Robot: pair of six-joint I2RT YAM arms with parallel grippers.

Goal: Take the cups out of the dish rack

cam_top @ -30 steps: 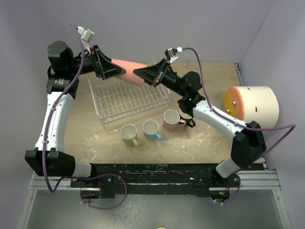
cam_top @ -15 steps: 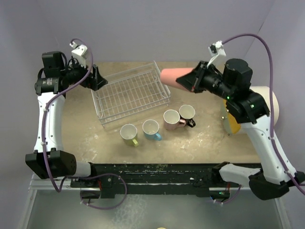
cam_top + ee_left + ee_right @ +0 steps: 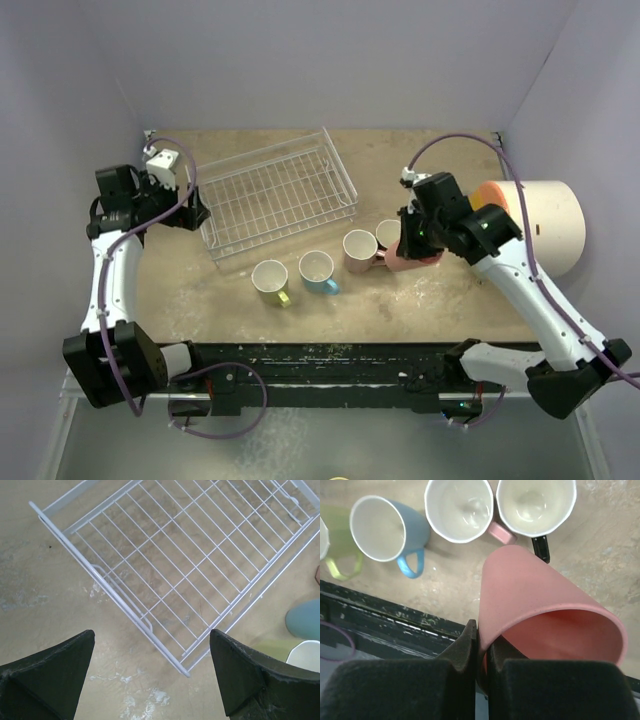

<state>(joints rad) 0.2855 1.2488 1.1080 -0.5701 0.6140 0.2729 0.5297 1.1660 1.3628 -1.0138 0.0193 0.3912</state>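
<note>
I will next move my right gripper back and down to bare tabletop between the pink-handled cup and the table's near edge, to let go of the coral-red cup there.
The white wire dish rack (image 3: pixel 275 195) stands empty; it fills the left wrist view (image 3: pixel 200 555). My left gripper (image 3: pixel 196 213) is open and empty, just off the rack's left near corner (image 3: pixel 150 680). My right gripper (image 3: pixel 408 246) is shut on the rim of the coral-red cup (image 3: pixel 535 600), held tilted low just right of the black cup (image 3: pixel 390 234). The yellow-green cup (image 3: pixel 270 277), light blue cup (image 3: pixel 317 268) and light pink cup (image 3: pixel 359 247) stand upright in a row in front of the rack. The coral-red cup (image 3: pixel 415 258) is partly hidden by the arm in the top view.
A big cream cylinder with an orange-yellow face (image 3: pixel 535 225) lies at the right edge, close behind my right arm. The table's dark front rail (image 3: pixel 380 625) runs right below the cups. Grey walls close in the back and sides.
My right arm has swung the coral-red cup down from high over the table to beside the black cup. My left arm has drawn back and lowered to the rack's left side.
</note>
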